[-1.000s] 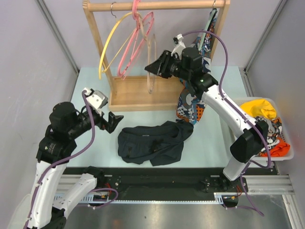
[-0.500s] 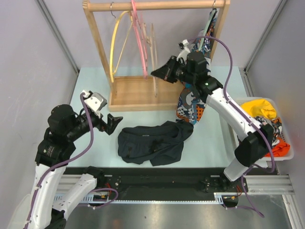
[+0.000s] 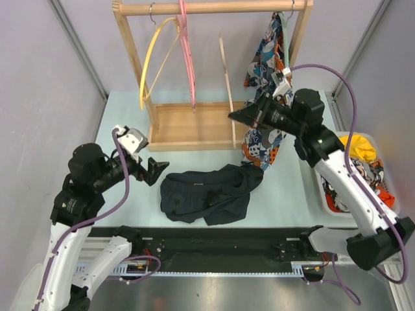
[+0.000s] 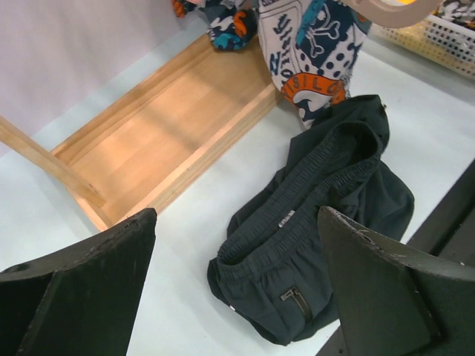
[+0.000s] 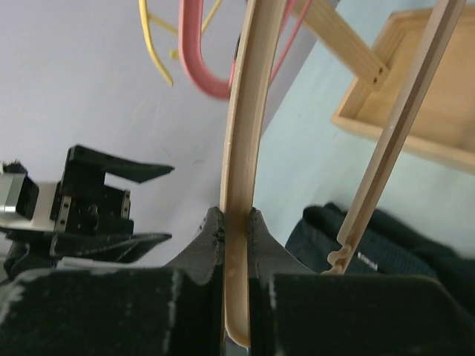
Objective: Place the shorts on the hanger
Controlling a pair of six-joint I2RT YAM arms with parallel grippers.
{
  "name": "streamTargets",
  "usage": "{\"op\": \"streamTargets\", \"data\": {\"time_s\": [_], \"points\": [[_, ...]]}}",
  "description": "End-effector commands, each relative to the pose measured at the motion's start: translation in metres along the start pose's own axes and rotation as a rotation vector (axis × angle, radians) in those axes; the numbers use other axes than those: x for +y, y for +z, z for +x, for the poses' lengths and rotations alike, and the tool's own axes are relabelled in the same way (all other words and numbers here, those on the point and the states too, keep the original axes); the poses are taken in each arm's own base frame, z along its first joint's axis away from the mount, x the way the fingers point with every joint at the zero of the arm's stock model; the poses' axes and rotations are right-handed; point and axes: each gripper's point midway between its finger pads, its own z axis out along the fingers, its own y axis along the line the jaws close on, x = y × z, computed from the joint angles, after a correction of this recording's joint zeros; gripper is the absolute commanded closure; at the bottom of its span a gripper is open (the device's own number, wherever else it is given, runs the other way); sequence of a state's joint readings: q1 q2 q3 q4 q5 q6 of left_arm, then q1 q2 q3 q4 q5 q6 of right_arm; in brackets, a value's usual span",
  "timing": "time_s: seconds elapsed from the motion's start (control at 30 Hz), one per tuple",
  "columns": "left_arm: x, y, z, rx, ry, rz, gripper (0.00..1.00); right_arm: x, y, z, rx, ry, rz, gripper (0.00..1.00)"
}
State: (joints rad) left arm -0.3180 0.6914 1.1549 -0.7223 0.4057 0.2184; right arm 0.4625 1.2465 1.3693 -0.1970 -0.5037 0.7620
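Observation:
The shorts [image 3: 206, 194] [image 5: 386, 245] lie behind my right gripper, so it will next pull the hanger back over them, turn it toward my empty left gripper and release it.
The dark navy shorts [image 3: 206, 194] lie crumpled on the table in front of the wooden rack; they also show in the left wrist view [image 4: 326, 215]. My left gripper [image 3: 157, 170] is open and empty, just left of the shorts and above the table. My right gripper [image 3: 236, 117] is shut on the tan hanger [image 3: 226, 84], which stands edge-on and upright in front of the rack, its top below the rail. The right wrist view shows the jaws clamped on the hanger's wooden arm [image 5: 243, 119], with the shorts [image 5: 386, 245] below.
The wooden rack [image 3: 133, 58] has a tray-like base and a top rail. A yellow hanger [image 3: 151, 61] and a pink hanger [image 3: 188, 52] hang on the rail, and a colourful patterned garment [image 3: 262, 78] hangs at its right end. A white basket [image 3: 324, 184] of clothes, with a yellow cloth [image 3: 355, 148], stands at right.
My right arm has drawn back to the right and nearer, carrying the tan hanger away from the yellow and pink ones. The patterned garment has swung. My left gripper has barely moved.

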Motion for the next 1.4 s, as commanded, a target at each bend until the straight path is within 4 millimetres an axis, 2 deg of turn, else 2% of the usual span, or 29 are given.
{"op": "streamTargets", "data": {"time_s": [0.0,0.1,0.17,0.2,0.27,0.3,0.33,0.4,0.5,0.57,0.6,0.77,0.8,0.9,1.0,1.07,1.27,1.33,1.37], "points": [[-0.011,-0.003,-0.004,-0.068,0.054,0.052,0.06,0.009,-0.027,0.03,0.081,-0.048,-0.036,1.0],[-0.015,-0.005,0.005,-0.07,0.08,0.065,0.06,0.015,-0.045,0.047,0.125,-0.089,-0.045,1.0],[-0.019,-0.007,0.014,-0.051,0.106,0.082,0.06,0.011,-0.055,0.064,0.172,-0.1,-0.026,1.0],[-0.022,-0.008,0.017,-0.048,0.116,0.097,0.06,0.016,-0.065,0.068,0.176,-0.121,-0.031,1.0],[-0.026,-0.01,0.03,-0.027,0.139,0.111,0.05,0.004,-0.078,0.086,0.221,-0.153,0.013,1.0],[-0.029,-0.011,0.035,-0.022,0.15,0.129,0.05,0.007,-0.091,0.087,0.207,-0.183,0.015,1.0],[-0.034,-0.011,0.047,0.004,0.157,0.153,0.0,-0.004,-0.099,0.092,0.218,-0.215,0.058,1.0],[-0.039,-0.016,0.054,-0.006,0.209,0.173,0.0,-0.013,-0.11,0.101,0.239,-0.229,0.087,1.0],[-0.043,-0.019,0.069,0.013,0.226,0.182,0.0,-0.026,-0.135,0.129,0.333,-0.224,0.114,1.0],[-0.042,-0.018,0.075,0.029,0.233,0.176,0.0,-0.028,-0.148,0.143,0.376,-0.236,0.098,1.0],[-0.043,-0.019,0.079,0.04,0.239,0.182,0.0,-0.028,-0.155,0.157,0.431,-0.211,0.073,1.0],[-0.05,-0.021,0.088,0.003,0.367,0.226,0.0,-0.02,-0.175,0.188,0.562,-0.268,-0.077,1.0],[-0.05,-0.022,0.088,-0.016,0.397,0.224,0.0,-0.013,-0.181,0.199,0.613,-0.249,-0.138,1.0],[-0.057,-0.024,0.088,-0.057,0.451,0.25,0.01,-0.003,-0.186,0.208,0.674,-0.232,-0.244,1.0],[-0.068,-0.023,0.097,-0.093,0.544,0.319,0.0,0.002,-0.184,0.214,0.704,-0.285,-0.331,1.0],[-0.071,-0.025,0.097,-0.135,0.647,0.333,0.02,0.004,-0.184,0.219,0.73,-0.308,-0.366,1.0],[-0.07,-0.018,0.091,-0.182,0.731,0.344,0.09,0.012,-0.187,0.234,0.803,-0.357,-0.471,1.0],[-0.078,-0.021,0.094,-0.189,0.795,0.404,0.14,0.012,-0.185,0.237,0.821,-0.358,-0.483,1.0],[-0.083,-0.022,0.103,-0.162,0.794,0.445,0.16,0.012,-0.183,0.237,0.823,-0.361,-0.488,1.0]]}}
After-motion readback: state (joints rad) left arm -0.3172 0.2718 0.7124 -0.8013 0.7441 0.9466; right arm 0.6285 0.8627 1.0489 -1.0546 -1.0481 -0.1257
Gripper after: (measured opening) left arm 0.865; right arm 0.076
